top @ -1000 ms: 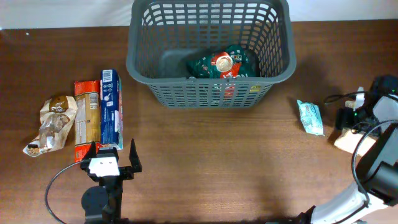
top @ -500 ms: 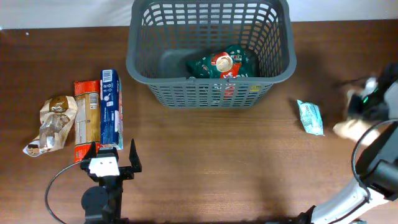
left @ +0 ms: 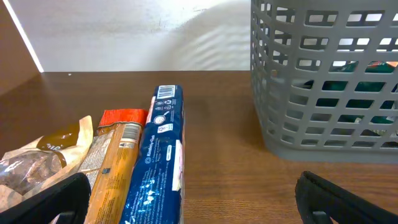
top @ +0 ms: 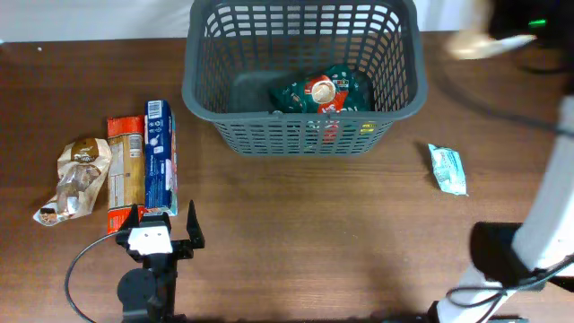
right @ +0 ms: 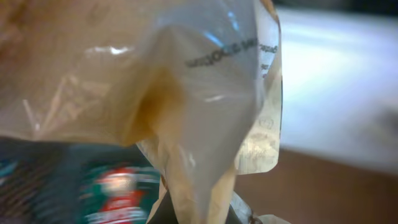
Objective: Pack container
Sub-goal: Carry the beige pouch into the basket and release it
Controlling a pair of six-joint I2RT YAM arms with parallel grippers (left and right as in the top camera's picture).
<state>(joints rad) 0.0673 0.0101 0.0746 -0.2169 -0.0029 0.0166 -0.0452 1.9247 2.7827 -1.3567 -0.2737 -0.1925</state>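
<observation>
The right gripper swings left in the overhead view over the green snack packet next, then goes down inside the basket and lets go.
The container (top: 303, 133), a dark grey slotted basket, stands at the back middle of the table, and its wall (left: 323, 93) also shows in the left wrist view. A green snack packet (top: 323, 91) lies inside it. My right gripper (top: 513, 29) is a blur high at the back right, just beyond the basket's right corner. It is shut on a tan, partly clear packet (top: 471, 45). That packet (right: 186, 93) fills the right wrist view, pinched at the bottom by the right gripper (right: 199, 214). My left gripper (top: 160, 235) stands open and empty at the front left, as the left wrist view (left: 199, 208) also shows.
A blue packet (top: 160, 161), an orange packet (top: 126, 170) and a brown bag (top: 76, 175) lie side by side at the left, just ahead of the left gripper. A pale teal packet (top: 447, 169) lies on the table right of the basket.
The right gripper shut on the tan packet at the table's right edge, then swung it up and back towards the basket's far right corner. The left arm has not moved.
</observation>
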